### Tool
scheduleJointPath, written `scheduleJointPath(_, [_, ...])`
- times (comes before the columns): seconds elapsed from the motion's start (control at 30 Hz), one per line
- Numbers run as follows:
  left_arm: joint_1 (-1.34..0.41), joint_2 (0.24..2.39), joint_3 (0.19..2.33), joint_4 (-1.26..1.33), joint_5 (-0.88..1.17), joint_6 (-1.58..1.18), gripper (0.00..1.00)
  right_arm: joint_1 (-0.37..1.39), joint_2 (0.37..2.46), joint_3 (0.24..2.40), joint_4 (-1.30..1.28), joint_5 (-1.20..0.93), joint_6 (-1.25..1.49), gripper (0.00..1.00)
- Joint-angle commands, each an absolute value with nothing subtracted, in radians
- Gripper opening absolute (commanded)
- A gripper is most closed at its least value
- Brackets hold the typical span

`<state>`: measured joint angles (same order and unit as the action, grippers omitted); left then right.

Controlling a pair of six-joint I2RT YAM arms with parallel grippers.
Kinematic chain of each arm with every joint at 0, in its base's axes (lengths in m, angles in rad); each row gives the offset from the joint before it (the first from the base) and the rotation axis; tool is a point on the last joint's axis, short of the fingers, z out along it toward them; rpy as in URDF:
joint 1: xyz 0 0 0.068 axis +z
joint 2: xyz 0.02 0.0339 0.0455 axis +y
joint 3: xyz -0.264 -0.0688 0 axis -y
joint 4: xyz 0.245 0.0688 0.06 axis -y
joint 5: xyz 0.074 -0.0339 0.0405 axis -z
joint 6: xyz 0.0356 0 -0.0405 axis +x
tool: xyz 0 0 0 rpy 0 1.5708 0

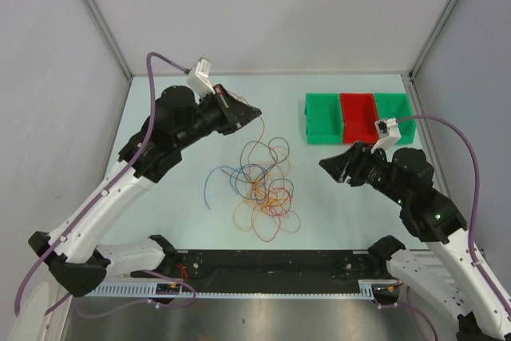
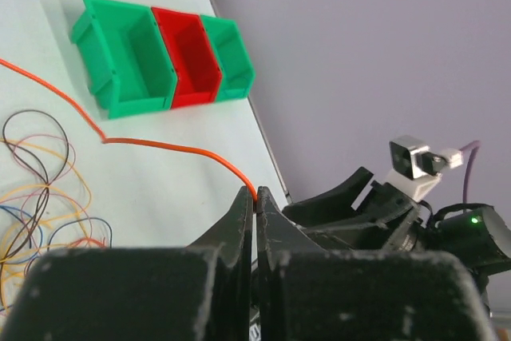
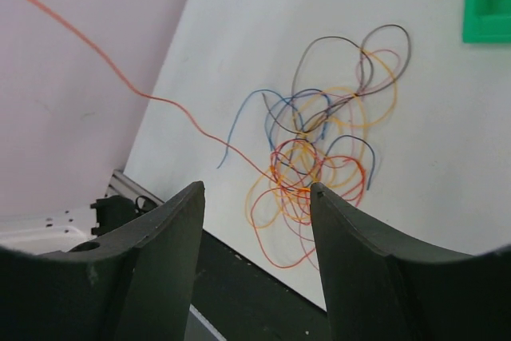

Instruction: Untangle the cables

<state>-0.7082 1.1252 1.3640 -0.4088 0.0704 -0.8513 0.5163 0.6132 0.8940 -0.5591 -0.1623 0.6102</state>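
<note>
My right gripper will swing to the left in the top view next and close on the orange cable's raised part (image 1: 263, 128) (image 3: 152, 98), because that part of the cable hangs clear of the other loops.
The cables (image 1: 263, 185) lie in a loose tangle of orange, red, blue and dark loops on the table's middle. My left gripper (image 1: 257, 112) hangs raised above the tangle's far side, shut on the end of one orange cable (image 2: 160, 146). That cable runs from the pinched fingertips (image 2: 256, 193) down into the tangle (image 2: 40, 197). In the right wrist view the same orange cable (image 3: 120, 77) stretches from the upper left into the pile (image 3: 319, 141). My right gripper (image 1: 326, 167) is open to the right of the tangle, pointing at it, with nothing between its fingers (image 3: 255, 189).
A row of three bins, green (image 1: 319, 117), red (image 1: 357, 113) and green (image 1: 393, 109), stands at the back right, also seen in the left wrist view (image 2: 120, 45). The black base rail (image 1: 263, 265) runs along the near edge. Grey walls enclose the table.
</note>
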Motion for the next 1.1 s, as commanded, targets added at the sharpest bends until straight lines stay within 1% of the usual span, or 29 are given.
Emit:
scheduleJointPath(0.0, [-0.652,1.201,1.475,-0.412,0.244,-0.878,0.00,0.593,0.600,0.927,-0.463,-0.153,0.635,0.60])
scheduleJointPath(0.07, [-0.634,1.230,1.528,-0.446,0.271,-0.856,0.00,0.635,0.610,0.927,-0.428,-0.115,0.635,0.58])
scheduleJointPath(0.1, [-0.627,1.250,1.538,-0.451,0.284,-0.850,0.00,0.688,0.617,0.927,-0.420,-0.086,0.638,0.56])
scheduleJointPath(0.13, [-0.620,1.258,1.548,-0.454,0.294,-0.844,0.00,0.718,0.620,0.927,-0.411,-0.005,0.640,0.55])
scheduleJointPath(0.2, [-0.600,1.282,1.575,-0.468,0.321,-0.836,0.00,0.791,0.632,0.928,-0.370,0.081,0.614,0.56])
scheduleJointPath(0.23, [-0.591,1.290,1.585,-0.472,0.328,-0.827,0.00,0.870,0.641,0.931,-0.359,0.172,0.601,0.56])
scheduleJointPath(0.27, [-0.572,1.302,1.610,-0.495,0.346,-0.822,0.00,0.921,0.653,0.934,-0.336,0.219,0.588,0.57])
scheduleJointPath(0.3, [-0.563,1.319,1.623,-0.506,0.356,-0.818,0.00,0.966,0.691,0.946,-0.327,0.324,0.553,0.57])
scheduleJointPath(0.33, [-0.543,1.331,1.646,-0.520,0.368,-0.805,0.00,1.064,0.718,0.954,-0.321,0.378,0.536,0.58])
scheduleJointPath(0.4, [-0.522,1.347,1.666,-0.555,0.396,-0.796,0.00,1.147,0.780,0.982,-0.295,0.518,0.487,0.59])
scheduleJointPath(0.43, [-0.503,1.359,1.673,-0.564,0.402,-0.789,0.00,1.217,0.831,1.001,-0.281,0.556,0.441,0.59])
scheduleJointPath(0.47, [-0.496,1.362,1.683,-0.578,0.409,-0.785,0.00,1.235,0.857,1.006,-0.240,0.587,0.419,0.60])
scheduleJointPath(0.63, [-0.462,1.381,1.700,-0.586,0.449,-0.778,0.00,1.233,0.998,1.008,-0.115,0.586,0.353,0.62])
scheduleJointPath(0.77, [-0.449,1.391,1.720,-0.587,0.469,-0.778,0.00,1.169,1.095,1.008,-0.075,0.572,0.365,0.61])
scheduleJointPath(1.07, [-0.428,1.411,1.740,-0.578,0.515,-0.788,0.00,1.048,1.296,1.008,0.044,0.374,0.416,0.60])
